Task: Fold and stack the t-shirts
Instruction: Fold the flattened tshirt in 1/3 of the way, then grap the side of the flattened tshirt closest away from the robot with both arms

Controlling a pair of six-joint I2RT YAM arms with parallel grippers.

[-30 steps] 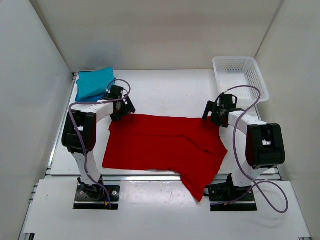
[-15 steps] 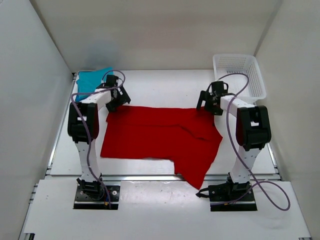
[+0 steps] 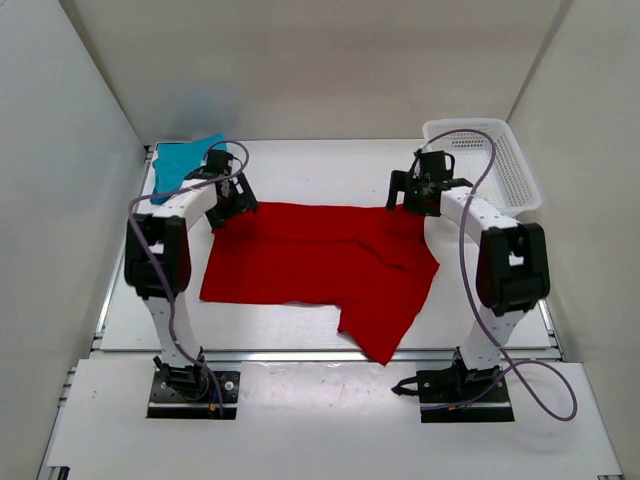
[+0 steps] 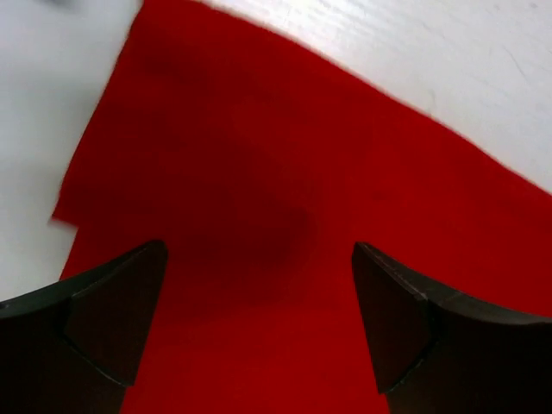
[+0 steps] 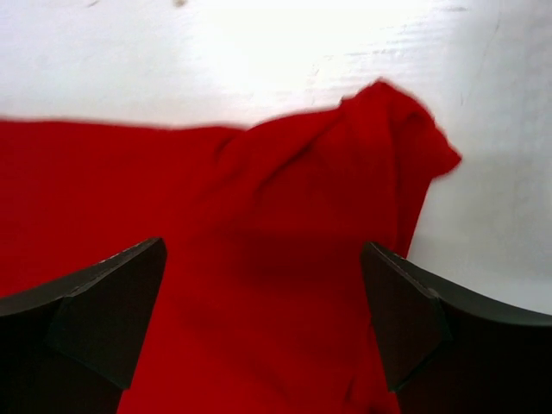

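The red t-shirt's near corner lies flat and uncovered. My left gripper will draw back next and lower its fingers to that corner.
The red t-shirt lies spread on the table, with one part hanging toward the near edge at the right. My left gripper is over its far left corner, jaws wide open above the red cloth. My right gripper is over its far right corner, jaws wide open above the bunched red cloth. The folded teal t-shirt lies at the back left, just behind the left arm.
A white mesh basket stands at the back right, close to the right arm's cable. White walls enclose the table on three sides. The table's near edge runs just under the shirt's hanging part.
Both arms have reached farther toward the back, and the red shirt has slid that way with them. The basket has shifted slightly.
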